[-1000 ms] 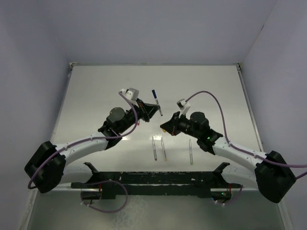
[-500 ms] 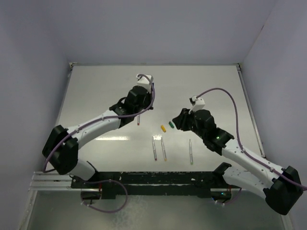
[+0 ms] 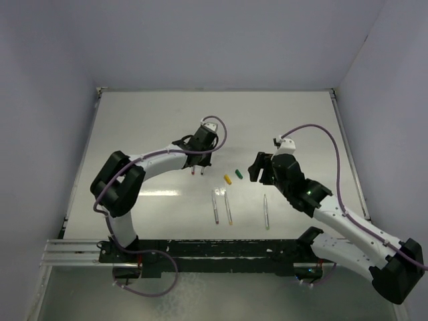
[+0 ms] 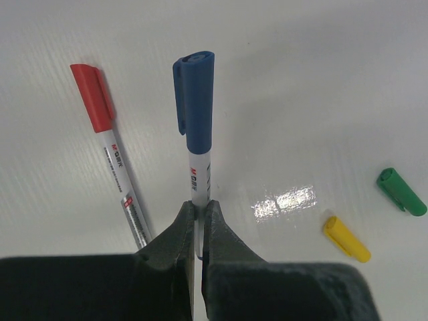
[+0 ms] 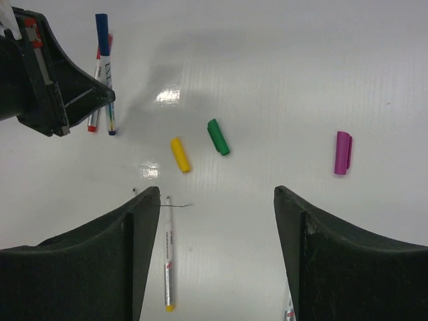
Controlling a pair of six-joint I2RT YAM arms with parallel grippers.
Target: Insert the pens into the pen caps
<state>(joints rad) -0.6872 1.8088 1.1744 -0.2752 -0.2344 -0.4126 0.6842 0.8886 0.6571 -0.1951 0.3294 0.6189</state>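
Note:
Next, my left gripper lowers the pen's body to the table beside the red-capped pen and opens, as the blue cap (image 4: 194,100) sits on its pen.
My left gripper (image 4: 198,215) is shut on the white barrel of a pen wearing the blue cap (image 4: 194,100), held low next to a red-capped pen (image 4: 110,150) lying on the table. In the top view the left gripper (image 3: 198,160) covers most of both pens. My right gripper (image 5: 217,197) stands open and empty above the table (image 5: 281,80), seen in the top view as right gripper (image 3: 257,170). Ahead of it lie the yellow cap (image 5: 180,154), green cap (image 5: 218,137) and purple cap (image 5: 343,152). Three uncapped pens (image 3: 215,206) (image 3: 228,207) (image 3: 265,211) lie near the front.
A yellow-tipped pen (image 5: 168,267) lies just inside my right gripper's left finger. The yellow cap (image 3: 227,178) and green cap (image 3: 239,174) sit between the two grippers. White walls (image 3: 93,147) border the table on the left, back and right.
The grippers have parted from their meeting in the middle. My left arm swung left and down with the blue-capped pen, beside the red-capped one. My right gripper opened and drew back right.

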